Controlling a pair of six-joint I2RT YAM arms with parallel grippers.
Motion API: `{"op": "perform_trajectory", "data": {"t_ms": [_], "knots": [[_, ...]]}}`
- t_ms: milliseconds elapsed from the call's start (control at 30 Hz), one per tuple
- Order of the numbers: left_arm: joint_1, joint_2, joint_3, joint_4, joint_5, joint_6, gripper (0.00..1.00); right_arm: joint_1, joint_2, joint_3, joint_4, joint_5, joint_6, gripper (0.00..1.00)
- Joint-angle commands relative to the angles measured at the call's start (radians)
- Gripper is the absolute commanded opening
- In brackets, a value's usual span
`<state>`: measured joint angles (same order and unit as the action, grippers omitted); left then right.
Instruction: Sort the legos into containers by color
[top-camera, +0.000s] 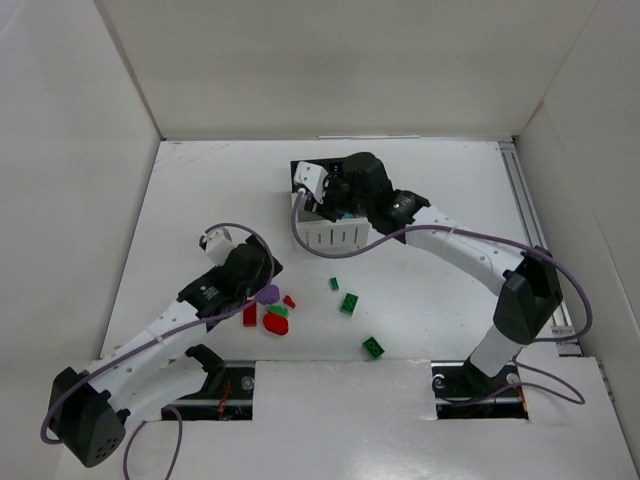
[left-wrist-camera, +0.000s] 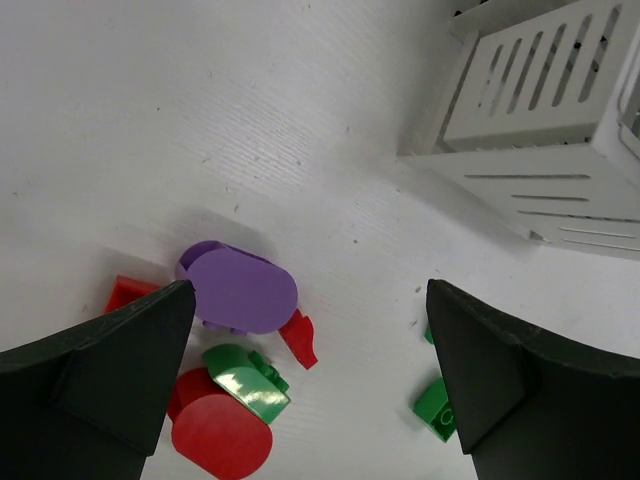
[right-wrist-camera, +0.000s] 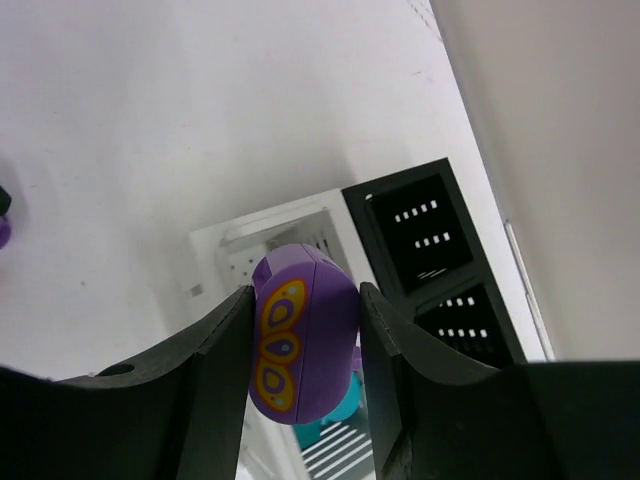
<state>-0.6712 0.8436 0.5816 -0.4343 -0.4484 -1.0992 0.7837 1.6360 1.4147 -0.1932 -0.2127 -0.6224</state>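
My right gripper will next lower a little over the white section (right-wrist-camera: 262, 238) beside the black ones and let go of the purple lego with the yellow pattern, because the lego already hangs above that section.
My right gripper (right-wrist-camera: 304, 350) is shut on a rounded purple lego (right-wrist-camera: 318, 335) with a yellow pattern, held over the containers (top-camera: 330, 236), above a white compartment (right-wrist-camera: 262, 238) beside the two black ones (right-wrist-camera: 422, 230). A cyan lego (right-wrist-camera: 338, 412) lies below it. My left gripper (left-wrist-camera: 308, 312) is open and empty, low over a cluster: a purple rounded lego (left-wrist-camera: 240, 290), red legos (left-wrist-camera: 220, 436) (left-wrist-camera: 301, 339) (left-wrist-camera: 125, 293) and a green one (left-wrist-camera: 245, 381). In the top view the left gripper (top-camera: 262, 288) is by the cluster (top-camera: 275, 318) and the right gripper (top-camera: 335, 205) is over the bin.
Three more green legos lie loose in the top view (top-camera: 334, 283) (top-camera: 348, 303) (top-camera: 373, 347); one shows by my left gripper's right finger (left-wrist-camera: 436, 410). The white slatted bin wall (left-wrist-camera: 560, 130) stands at the upper right. Cardboard walls enclose the table.
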Motion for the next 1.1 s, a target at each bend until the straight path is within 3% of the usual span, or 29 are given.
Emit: {"op": "perform_trajectory", "data": {"t_ms": [0, 233, 300, 367, 600, 1067], "knots": [[0.071, 0.026, -0.002, 0.072, 0.086, 0.099, 1.00, -0.009, 0.064, 0.085, 0.008, -0.088, -0.053, 0.31], [0.082, 0.026, -0.002, 0.095, 0.135, 0.159, 1.00, -0.040, 0.124, 0.126, 0.008, -0.125, -0.062, 0.34], [0.082, 0.037, -0.002, 0.095, 0.135, 0.159, 1.00, -0.040, 0.134, 0.115, 0.020, -0.125, -0.062, 0.40], [0.082, 0.061, -0.002, 0.095, 0.145, 0.159, 1.00, -0.040, 0.145, 0.115, 0.020, -0.125, -0.062, 0.53], [0.082, 0.132, 0.017, 0.062, 0.145, 0.148, 1.00, -0.040, 0.154, 0.115, 0.011, -0.100, -0.062, 0.72], [0.073, 0.225, 0.035, 0.029, 0.117, 0.139, 1.00, -0.040, -0.157, -0.152, 0.020, -0.053, -0.042, 0.88]]}}
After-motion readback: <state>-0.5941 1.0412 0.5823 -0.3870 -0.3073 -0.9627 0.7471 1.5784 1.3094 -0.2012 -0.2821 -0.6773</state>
